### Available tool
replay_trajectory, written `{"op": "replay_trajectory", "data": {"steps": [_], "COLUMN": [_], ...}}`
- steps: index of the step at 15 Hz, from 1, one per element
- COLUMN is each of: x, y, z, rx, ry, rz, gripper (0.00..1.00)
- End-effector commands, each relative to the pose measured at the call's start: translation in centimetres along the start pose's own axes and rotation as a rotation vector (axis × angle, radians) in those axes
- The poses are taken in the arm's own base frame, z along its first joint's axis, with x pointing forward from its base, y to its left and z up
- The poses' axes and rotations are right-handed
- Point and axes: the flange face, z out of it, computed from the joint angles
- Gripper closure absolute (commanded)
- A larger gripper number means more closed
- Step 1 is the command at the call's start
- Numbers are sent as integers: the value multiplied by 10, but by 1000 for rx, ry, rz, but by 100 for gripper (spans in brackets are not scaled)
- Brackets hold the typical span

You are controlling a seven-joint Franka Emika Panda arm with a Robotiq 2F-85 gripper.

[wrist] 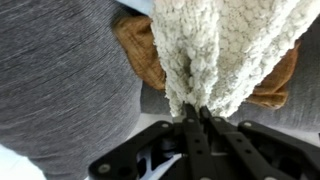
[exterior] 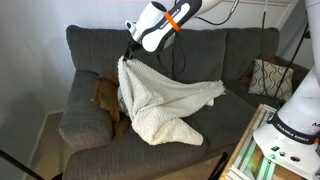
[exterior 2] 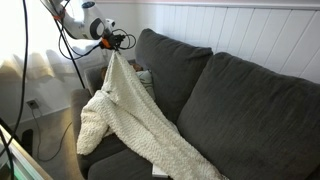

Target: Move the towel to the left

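Observation:
My gripper rises next toward the sofa's armrest-side back corner (exterior: 82, 42), which lies outward of it, and releases the bunched top, since the blanket (exterior: 160, 100) still trails along the seat.
A cream knitted blanket (exterior: 160, 100) hangs from my gripper (exterior: 127, 54) and drapes over the seat of a dark grey sofa (exterior: 220, 55). It also shows in an exterior view (exterior 2: 125, 115), lifted at one corner by the gripper (exterior 2: 112, 47). In the wrist view the gripper (wrist: 197, 110) is shut on a bunched fold of the cream blanket, with the cream blanket hanging away from the jaws.
A brown cushion or blanket (exterior: 104, 95) lies on the sofa seat under the cream blanket, also in the wrist view (wrist: 140, 50). A patterned pillow (exterior: 270, 78) sits at the sofa's far end. A sofa armrest (exterior: 82, 115) is near the gripper.

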Motion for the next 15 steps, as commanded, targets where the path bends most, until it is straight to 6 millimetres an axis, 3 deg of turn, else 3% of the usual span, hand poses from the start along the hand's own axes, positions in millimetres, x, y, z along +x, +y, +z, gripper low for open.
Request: {"op": "replay_trajectory", "data": {"steps": [1,8,9,10,12,15], "x": [47,125,133,111,123,123], "y": [33,93,101,86,96,97], "z": [-65,-195,-202,-173,-193,-190], "rx": [-140,-351,-380,-317,-349,-350], "ry": [126,333,366,279,311,309], "rz": [45,144,141,125,133,134], "gripper": [98,98,98,94,94,94]}}
